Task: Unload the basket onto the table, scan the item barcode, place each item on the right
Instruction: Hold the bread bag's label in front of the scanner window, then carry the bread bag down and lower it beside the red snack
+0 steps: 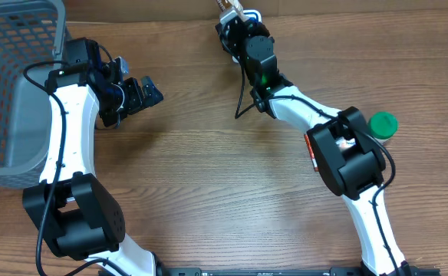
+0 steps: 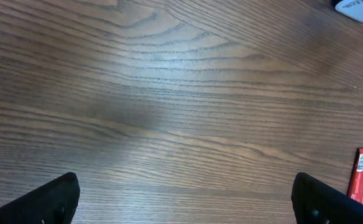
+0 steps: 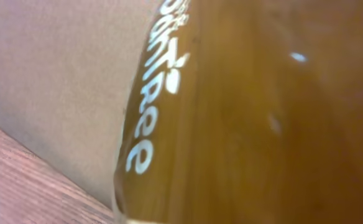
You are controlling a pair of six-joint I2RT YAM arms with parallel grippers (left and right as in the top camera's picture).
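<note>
Next, my right gripper will rise, then come back and lower the lettered package beside the red tube, where the wood is empty.
A plastic bag [image 3: 250, 124] with a brown, white-lettered label fills the right wrist view, tilted and very close to the camera. From overhead its tip [image 1: 229, 9] shows at the table's far edge, in my right gripper [image 1: 234, 23], which is shut on it; the fingers themselves are hidden. No barcode is visible on the bag. A white device with a blue edge [image 1: 253, 14] lies just right of the bag, and may be the white object [image 2: 359, 7] in the left wrist view. My left gripper [image 1: 136, 80] hangs open beside the basket, holding nothing [image 2: 184, 191].
A grey mesh basket [image 1: 13, 84] stands at the left edge. A green-capped container [image 1: 383, 124] sits at the right, next to the right arm. A red tube [image 2: 360, 175] lies on the wood at the right of the left wrist view.
</note>
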